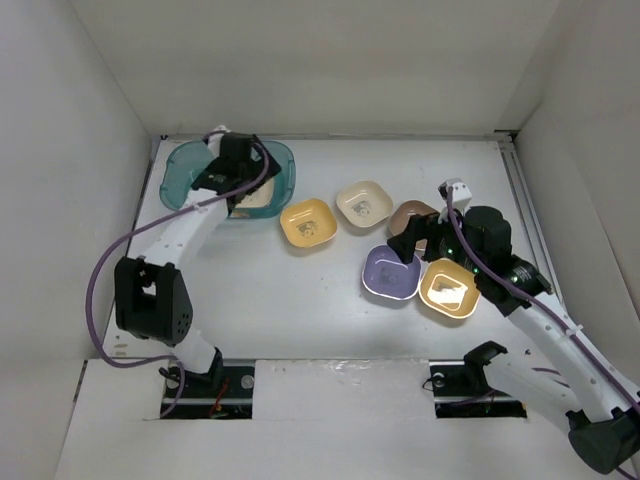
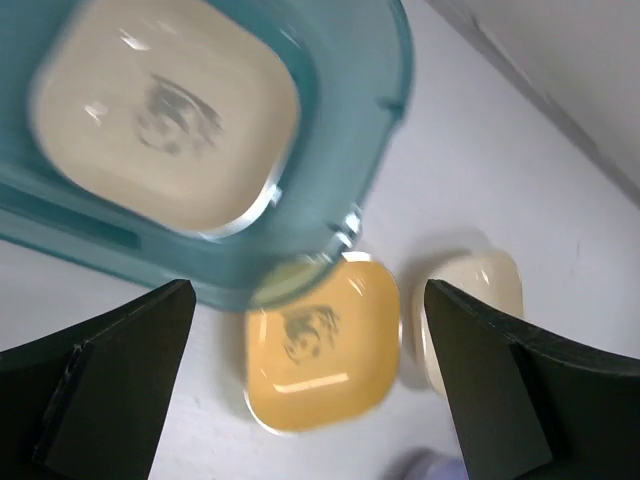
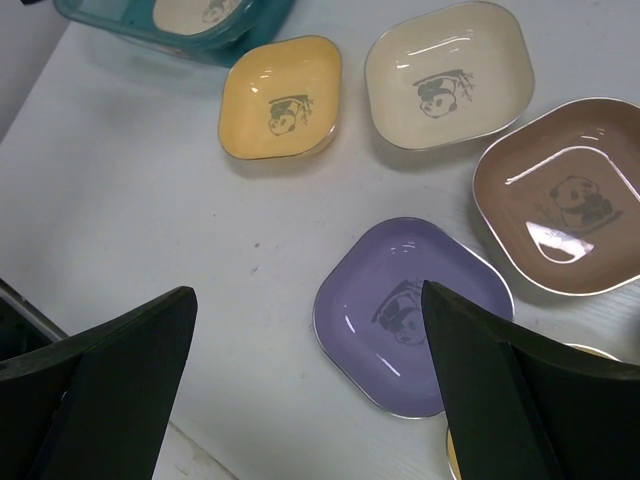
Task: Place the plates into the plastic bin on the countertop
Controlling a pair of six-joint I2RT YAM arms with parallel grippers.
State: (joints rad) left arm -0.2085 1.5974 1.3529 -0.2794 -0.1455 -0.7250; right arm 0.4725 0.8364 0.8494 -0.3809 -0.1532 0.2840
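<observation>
I should next move my left gripper back off the bin and lower it to the yellow plate's near rim on the bin's side (image 1: 288,233) (image 2: 251,376), because that rim faces open countertop.
The teal plastic bin (image 1: 178,176) stands at the back left of the white countertop (image 1: 300,320) and holds a cream plate (image 1: 260,200). My left gripper (image 1: 240,190) is open and empty above the bin's near right part. In the left wrist view, the bin (image 2: 340,150) holds the cream plate (image 2: 165,110), and my left gripper (image 2: 310,400) hangs over the bin's near right part. On the counter lie a yellow plate (image 1: 308,224), a cream plate (image 1: 363,205), a brown plate (image 1: 412,212), a purple plate (image 1: 385,278) and an orange plate (image 1: 448,288). My right gripper (image 1: 408,248) is open and empty above the purple plate (image 3: 400,320).
White walls close in the counter at the left, back and right. The brown plate (image 3: 565,200), cream plate (image 3: 448,88) and yellow plate (image 3: 280,100) lie close together between the bin (image 3: 130,25) and my right gripper (image 3: 310,390). A purple cable loops off the left arm.
</observation>
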